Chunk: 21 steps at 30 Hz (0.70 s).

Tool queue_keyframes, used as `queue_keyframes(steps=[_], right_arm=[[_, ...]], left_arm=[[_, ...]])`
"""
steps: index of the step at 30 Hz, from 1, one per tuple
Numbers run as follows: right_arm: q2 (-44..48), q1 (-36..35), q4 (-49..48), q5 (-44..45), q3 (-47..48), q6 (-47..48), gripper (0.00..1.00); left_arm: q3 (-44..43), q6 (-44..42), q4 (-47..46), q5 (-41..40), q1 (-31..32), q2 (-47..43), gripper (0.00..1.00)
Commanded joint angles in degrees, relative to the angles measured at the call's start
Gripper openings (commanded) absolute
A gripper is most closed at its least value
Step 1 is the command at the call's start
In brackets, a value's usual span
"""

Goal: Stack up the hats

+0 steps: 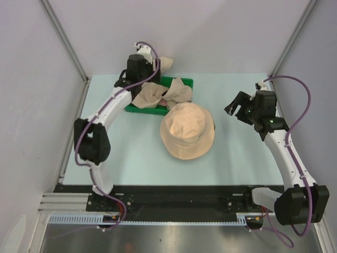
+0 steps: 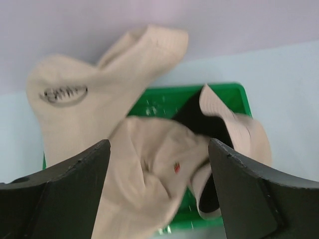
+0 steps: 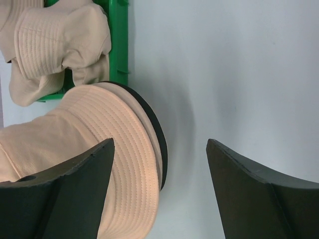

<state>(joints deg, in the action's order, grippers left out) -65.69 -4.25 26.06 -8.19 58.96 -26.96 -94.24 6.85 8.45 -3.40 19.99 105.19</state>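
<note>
The hat with the dark logo is on top, so I need to lower my left gripper next onto the fold (image 2: 97, 83) beside that logo.
One beige hat (image 1: 187, 130) sits crown up in the middle of the table, a black inner side showing under its brim (image 3: 158, 139). Crumpled beige hats (image 1: 163, 95) lie in the green tray (image 1: 184, 83). Another hat (image 1: 167, 63) lies over the tray's back left corner; in the left wrist view it (image 2: 75, 99) shows a dark oval logo. My left gripper (image 1: 143, 74) is open over the tray's back left, with a crumpled hat (image 2: 154, 169) below its open jaws (image 2: 158, 149). My right gripper (image 1: 237, 108) is open and empty, just right of the middle hat (image 3: 99, 144).
Grey enclosure walls stand at the left, right and back. The green tray (image 3: 119, 45) lies at the back of the pale table (image 1: 131, 153), left of centre. A black rail (image 1: 174, 195) runs along the near edge.
</note>
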Motion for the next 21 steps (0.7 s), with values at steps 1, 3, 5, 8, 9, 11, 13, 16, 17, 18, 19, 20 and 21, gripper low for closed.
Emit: queue_keyframes(steps=[1, 3, 5, 8, 9, 11, 13, 16, 17, 18, 19, 20, 21], right_arm=[[-2.9, 0.1, -3.3, -0.6, 4.3, -0.6, 0.8], [-4.0, 0.1, -3.5, -1.1, 5.2, -1.2, 0.8], [-5.5, 0.2, -4.5, -1.8, 5.6, -1.7, 0.8], [-7.9, 0.1, -5.1, -3.6, 6.4, -2.4, 0.8], [-8.6, 0.0, -5.2, -4.4, 6.7, -2.7, 0.79], [-10.5, -0.1, -5.4, -5.5, 7.7, -2.7, 0.8], [-11.8, -0.1, -4.8, -6.3, 9.4, -2.3, 0.79], [-13.3, -0.6, -4.5, -6.8, 11.0, -2.1, 0.79], [-13.8, -0.9, -4.5, -7.0, 11.3, -2.1, 0.79], [-14.0, -1.1, -4.5, -7.1, 11.4, -2.3, 0.79], [-14.4, -1.2, -4.3, -7.3, 11.9, -2.2, 0.79], [-14.8, -1.4, -4.2, -7.5, 12.0, -2.3, 0.79], [-14.9, -1.5, -4.2, -7.5, 12.0, -2.3, 0.79]], left_arm=[[-18.1, -6.7, 6.9, -4.9, 0.1, 12.5, 0.85], [-21.2, -9.1, 7.5, -9.9, -0.1, 15.7, 0.86], [-21.3, -8.0, 5.7, -15.5, -0.6, 17.1, 0.88], [-21.4, -9.9, 1.8, -18.2, -1.6, 18.3, 0.91], [-21.7, -10.8, -0.8, -17.4, -2.1, 18.7, 0.92], [-22.2, -10.4, -3.0, -17.2, -2.8, 19.9, 0.93], [-22.4, -10.1, -6.1, -18.5, -3.7, 21.0, 1.0], [-23.1, -11.0, -10.8, -15.8, -4.5, 22.8, 1.0], [-22.7, -10.5, -12.6, -14.5, -5.1, 23.0, 1.0], [-22.6, -10.2, -13.5, -13.1, -5.3, 23.3, 1.0], [-22.7, -9.8, -14.2, -12.6, -5.5, 24.2, 1.0], [-23.4, -9.8, -14.0, -11.4, -6.0, 24.9, 1.0], [-23.7, -9.4, -13.7, -8.8, -6.3, 25.3, 1.0]])
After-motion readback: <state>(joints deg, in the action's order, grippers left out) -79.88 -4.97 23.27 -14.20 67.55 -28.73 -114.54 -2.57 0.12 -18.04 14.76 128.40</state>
